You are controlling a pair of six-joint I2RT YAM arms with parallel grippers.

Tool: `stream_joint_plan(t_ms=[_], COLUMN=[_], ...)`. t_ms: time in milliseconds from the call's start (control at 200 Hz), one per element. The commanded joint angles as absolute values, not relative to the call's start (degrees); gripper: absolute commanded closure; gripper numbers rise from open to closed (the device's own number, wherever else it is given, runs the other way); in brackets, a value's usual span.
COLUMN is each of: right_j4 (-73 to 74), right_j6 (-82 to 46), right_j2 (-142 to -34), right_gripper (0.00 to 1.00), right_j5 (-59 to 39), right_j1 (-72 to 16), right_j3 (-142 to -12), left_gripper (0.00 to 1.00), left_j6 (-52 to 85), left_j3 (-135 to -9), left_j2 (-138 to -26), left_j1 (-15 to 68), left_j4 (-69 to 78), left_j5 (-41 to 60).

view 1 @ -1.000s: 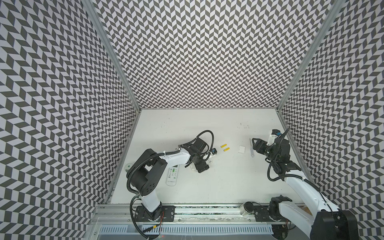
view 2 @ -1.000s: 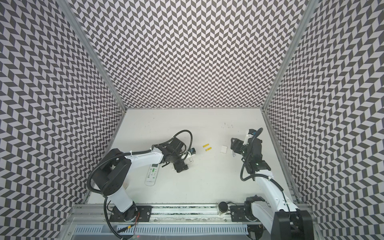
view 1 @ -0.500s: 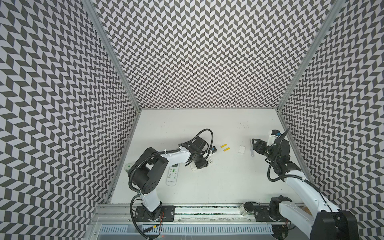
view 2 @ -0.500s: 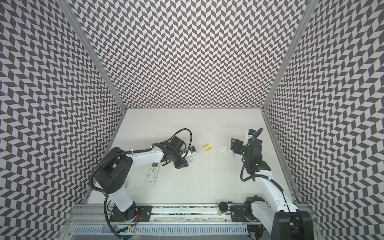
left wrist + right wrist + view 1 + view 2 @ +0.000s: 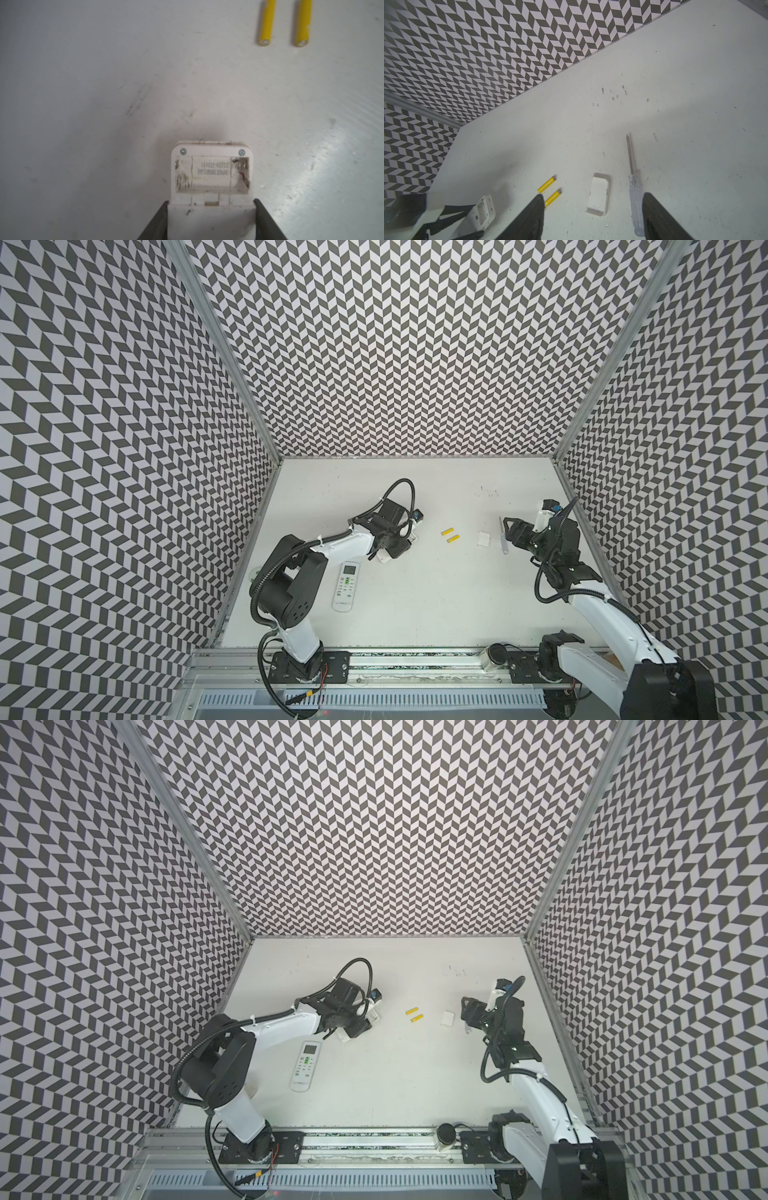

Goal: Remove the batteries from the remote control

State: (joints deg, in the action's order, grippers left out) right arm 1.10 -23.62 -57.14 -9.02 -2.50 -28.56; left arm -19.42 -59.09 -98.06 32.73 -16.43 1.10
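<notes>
Next, my left gripper swings away from the batteries and down toward the far left side of the table, then releases the emptied remote on the bare tabletop below.
My left gripper is shut on the sides of a small white remote control, also seen in a top view. Its battery compartment is uncovered and holds nothing. Two yellow batteries lie side by side on the table to its right, clear in the left wrist view. My right gripper hangs open above the table, over the white compartment cover, with nothing between its fingers.
A clear-handled screwdriver lies beside the cover, close to the right gripper. A larger white remote with a display and green buttons lies face up by the left arm. Patterned walls close in the table on three sides.
The left gripper's jaws have closed onto the small remote, and it rose a little and moved back and slightly left. The right arm has not moved.
</notes>
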Motion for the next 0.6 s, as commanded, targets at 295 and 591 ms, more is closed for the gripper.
stream_joint_plan(t_ms=[295,591], right_j4=[2.98,4.54], right_j6=[-23.08,-23.56], right_j2=[-56.51,-58.46], right_gripper=[0.28,0.28], right_j5=[-8.35,-8.53], right_j1=[-2.98,-3.12], right_j3=[-27.81,-27.66], left_gripper=[0.64,0.60], left_j6=[-5.58,-3.24], left_j3=[-62.41,-60.86], left_j2=[-97.89,-101.20], left_j1=[11.08,3.05], left_j4=[-11.49,-11.34], left_j5=[-3.60,-0.84])
